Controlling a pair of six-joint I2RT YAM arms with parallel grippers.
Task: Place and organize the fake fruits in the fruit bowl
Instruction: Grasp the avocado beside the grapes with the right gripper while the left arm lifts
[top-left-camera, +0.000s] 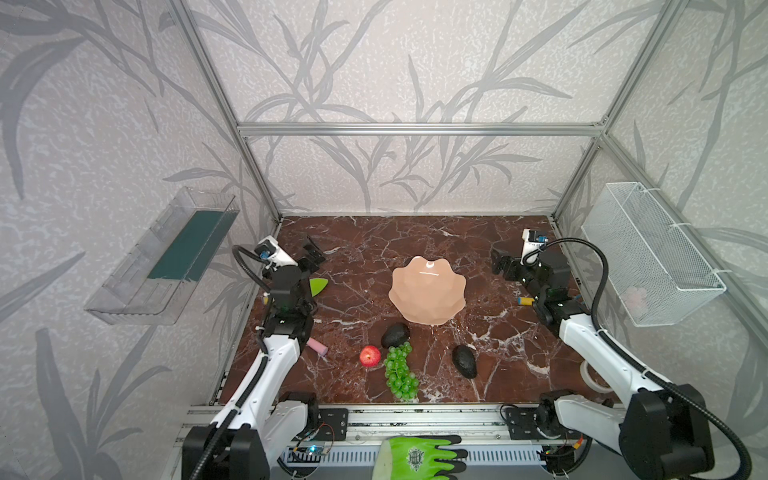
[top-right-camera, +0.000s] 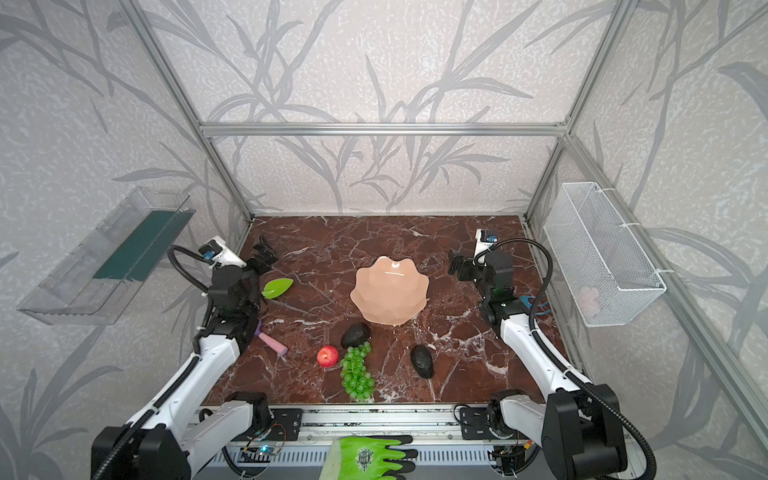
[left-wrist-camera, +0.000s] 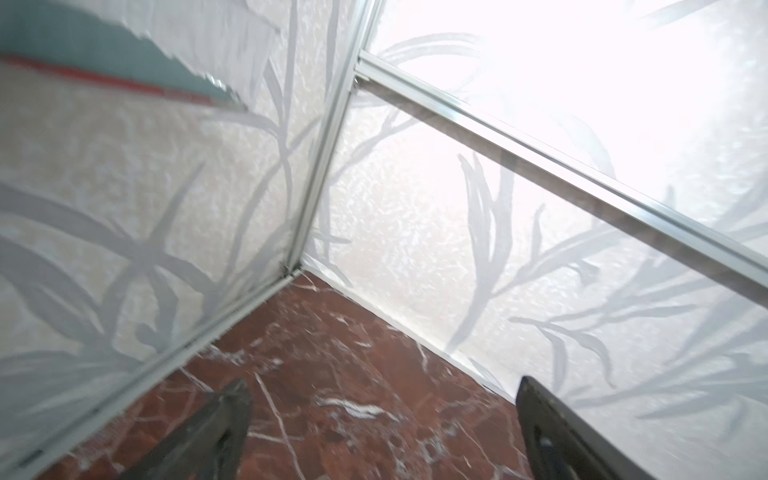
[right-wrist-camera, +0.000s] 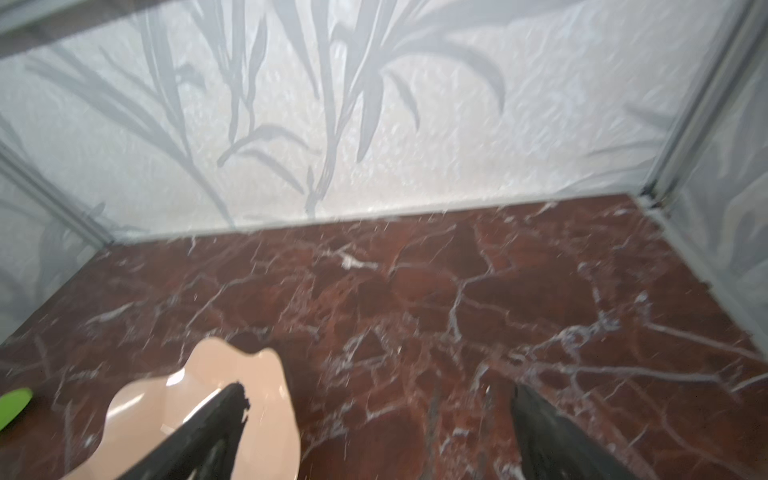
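Note:
My right gripper moves back past the bowl (top-left-camera: 428, 299) next, tilts down and lowers over the lone avocado to close around it, because it lies clear of the grapes.
The peach-pink fruit bowl (top-left-camera: 428, 299) (top-right-camera: 390, 297) stands mid-table with no fruit in it. In front of it lie a red apple (top-left-camera: 370, 356) (top-right-camera: 327, 356), a bunch of green grapes (top-left-camera: 400, 374) (top-right-camera: 356, 374) and two dark avocados (top-left-camera: 395, 335) (top-left-camera: 464, 361). My left gripper (top-left-camera: 311, 253) (left-wrist-camera: 382, 382) hovers open near the back left corner, holding nothing. On the bowl's right my right gripper (top-left-camera: 500, 264) (right-wrist-camera: 378, 388) is open and empty, with the bowl's edge (right-wrist-camera: 249, 374) beside one finger.
A green leaf-shaped spade (top-left-camera: 318, 286) and a purple hand tool with a pink handle (top-left-camera: 318, 347) lie by the left arm. A clear tray (top-left-camera: 166, 257) hangs on the left wall, a wire basket (top-left-camera: 648, 253) on the right. A green glove (top-left-camera: 419, 457) rests on the front rail.

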